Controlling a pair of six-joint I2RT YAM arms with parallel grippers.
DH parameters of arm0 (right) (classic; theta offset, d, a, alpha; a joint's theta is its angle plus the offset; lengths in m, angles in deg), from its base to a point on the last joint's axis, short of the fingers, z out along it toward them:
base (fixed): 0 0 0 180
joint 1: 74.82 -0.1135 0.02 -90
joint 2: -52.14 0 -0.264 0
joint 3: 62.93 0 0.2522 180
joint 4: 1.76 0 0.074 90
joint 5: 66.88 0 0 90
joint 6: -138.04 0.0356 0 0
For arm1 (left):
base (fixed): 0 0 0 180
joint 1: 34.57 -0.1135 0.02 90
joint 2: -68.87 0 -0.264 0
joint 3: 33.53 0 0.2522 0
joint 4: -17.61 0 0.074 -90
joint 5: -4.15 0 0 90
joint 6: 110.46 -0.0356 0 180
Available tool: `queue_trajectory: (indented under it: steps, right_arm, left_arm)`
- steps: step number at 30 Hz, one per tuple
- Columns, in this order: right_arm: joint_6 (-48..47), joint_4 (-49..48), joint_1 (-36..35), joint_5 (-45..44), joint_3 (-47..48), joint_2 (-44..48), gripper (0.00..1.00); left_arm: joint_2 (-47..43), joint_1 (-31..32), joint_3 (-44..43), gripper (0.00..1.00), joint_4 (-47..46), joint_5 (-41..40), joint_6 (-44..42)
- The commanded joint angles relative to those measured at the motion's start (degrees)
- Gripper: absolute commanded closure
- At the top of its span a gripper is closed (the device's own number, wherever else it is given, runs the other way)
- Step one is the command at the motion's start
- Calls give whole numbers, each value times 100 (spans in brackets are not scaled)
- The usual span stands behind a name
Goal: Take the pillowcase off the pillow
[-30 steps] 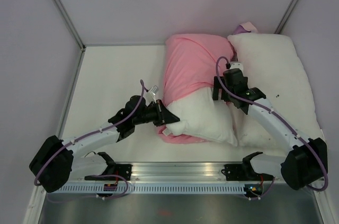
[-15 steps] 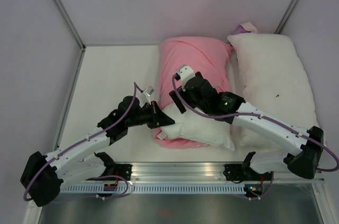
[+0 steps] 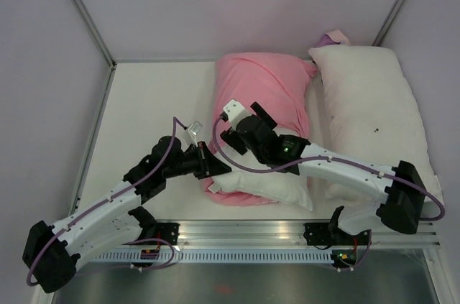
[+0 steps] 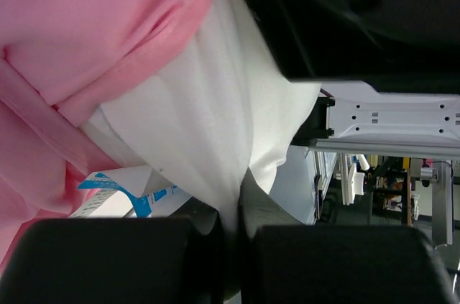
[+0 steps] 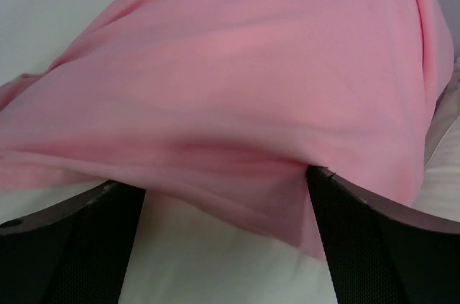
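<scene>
The pillowcase still covers the pillow (image 3: 269, 183). My left gripper should pull the corner of the pillow up, then down over the bare tabletop to the left in the top view, and then let go of it.
The pink pillowcase (image 3: 262, 88) lies at the table's middle. The white pillow (image 3: 269, 183) sticks out of its near end. My left gripper (image 3: 218, 168) is shut on the pillow's near-left corner. In the left wrist view my left gripper (image 4: 237, 218) pinches white pillow fabric (image 4: 208, 124), with a blue-printed tag (image 4: 122, 192) beside it and the pillowcase (image 4: 86, 31) above. My right gripper (image 3: 231, 133) is open over the case's near-left edge. In the right wrist view my right gripper (image 5: 226, 246) straddles the hem of the pillowcase (image 5: 244, 88), with the pillow (image 5: 208, 268) beneath.
A second white pillow with small dark specks (image 3: 366, 103) lies along the right side, touching the pillowcase. Grey walls enclose the table on the left, far and right sides. The rail (image 3: 244, 236) with the arm bases runs along the near edge.
My right arm swung left from the pillow's right side to the case's near-left edge. My left gripper drew back toward the near left with the pillow corner. Pillow and case shifted slightly left.
</scene>
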Motion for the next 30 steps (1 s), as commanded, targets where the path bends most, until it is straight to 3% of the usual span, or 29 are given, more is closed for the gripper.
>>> queue_trajectory:
  steps: [1,6,13,16,18,21,27,28,30]
  right_arm:
    - [-359,-808,12,-793,202,-741,2]
    - [-378,-1312,108,-1075,772,-1472,2]
    - [-78,-531,1222,-461,2696,-2876,9]
    - [-113,-240,1707,-338,3636,-3467,19]
    - [-96,-39,2118,-206,4330,-3931,41]
    - [-78,137,2698,-179,5218,-4625,55]
    - [237,629,3570,-338,6686,-5707,54]
    - [386,1213,3789,-146,6949,-5796,50]
    - [633,1657,3914,433,7268,-5676,33]
  left_arm:
    - [-361,10,42,98,-735,304,90]
    - [-748,10,253,98,-806,453,125]
    - [-2101,10,710,98,-386,278,231]
    - [-2646,10,675,98,273,234,187]
    - [-3110,10,649,98,695,137,248]
    - [-3578,10,369,98,1615,-187,179]
    - [-4229,18,-553,98,3313,-961,-225]
    - [-4255,10,-651,98,3664,-1084,-287]
    - [-4230,18,-880,98,4018,-1558,-445]
